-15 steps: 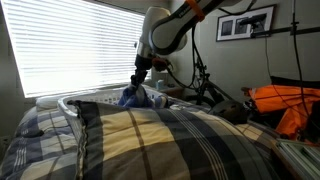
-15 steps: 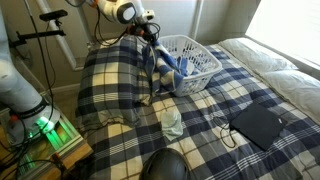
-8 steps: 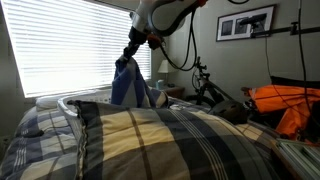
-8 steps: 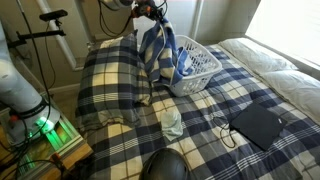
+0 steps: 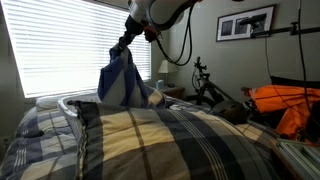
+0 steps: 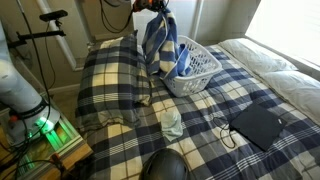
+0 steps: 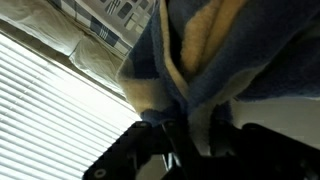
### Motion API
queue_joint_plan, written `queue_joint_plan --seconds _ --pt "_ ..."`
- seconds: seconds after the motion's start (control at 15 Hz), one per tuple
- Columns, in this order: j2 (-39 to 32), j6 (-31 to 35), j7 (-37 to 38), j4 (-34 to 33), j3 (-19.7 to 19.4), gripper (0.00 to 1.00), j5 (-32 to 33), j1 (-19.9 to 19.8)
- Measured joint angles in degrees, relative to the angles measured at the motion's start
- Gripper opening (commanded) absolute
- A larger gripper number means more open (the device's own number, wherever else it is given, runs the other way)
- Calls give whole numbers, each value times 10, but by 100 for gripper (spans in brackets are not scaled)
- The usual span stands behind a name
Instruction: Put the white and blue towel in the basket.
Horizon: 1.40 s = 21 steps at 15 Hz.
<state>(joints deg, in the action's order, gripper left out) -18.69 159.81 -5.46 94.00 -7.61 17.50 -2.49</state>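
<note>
The towel (image 5: 120, 82) still hangs by the near rim of the basket, so the robot will move its gripper outward over the basket's open middle, then lower it and let go.
The white and blue towel (image 5: 120, 82) hangs in folds from my gripper (image 5: 123, 44), which is shut on its top. In an exterior view the towel (image 6: 157, 42) dangles from the gripper (image 6: 155, 8) over the near rim of the white laundry basket (image 6: 200, 68), and its lower end still rests in the basket. The basket (image 5: 66, 100) sits on the bed by the window, partly hidden by a plaid pillow. In the wrist view the towel (image 7: 225, 50) fills the upper right part of the picture, pinched between the dark fingers (image 7: 150, 150) of the gripper (image 7: 190, 135).
A large plaid pillow (image 6: 110, 85) lies beside the basket. A black flat pad (image 6: 258, 125) with a cable, a crumpled pale cloth (image 6: 172, 123) and a dark round object (image 6: 165, 166) lie on the plaid bed. A bicycle (image 5: 205, 88) and orange gear (image 5: 288, 102) stand beyond.
The gripper has risen and moved toward the window, lifting the towel from low at the basket until only its lower part rests in the basket.
</note>
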Motion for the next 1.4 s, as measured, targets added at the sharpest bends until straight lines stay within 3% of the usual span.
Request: queue_joint_plan --seconds 0.07,0.13,0.27,0.47,1.13,1.4 --pt "0 0 0 0 0 14 0 0" --pt "0 0 0 0 0 4 0 0" --pt "-1 0 2 0 -2 4 1 1" --pt "-27 51 13 -21 -30 4 34 6" --pt "-192 174 13 -235 -111 4 40 5" --pt "-289 238 53 -312 -193 4 36 14"
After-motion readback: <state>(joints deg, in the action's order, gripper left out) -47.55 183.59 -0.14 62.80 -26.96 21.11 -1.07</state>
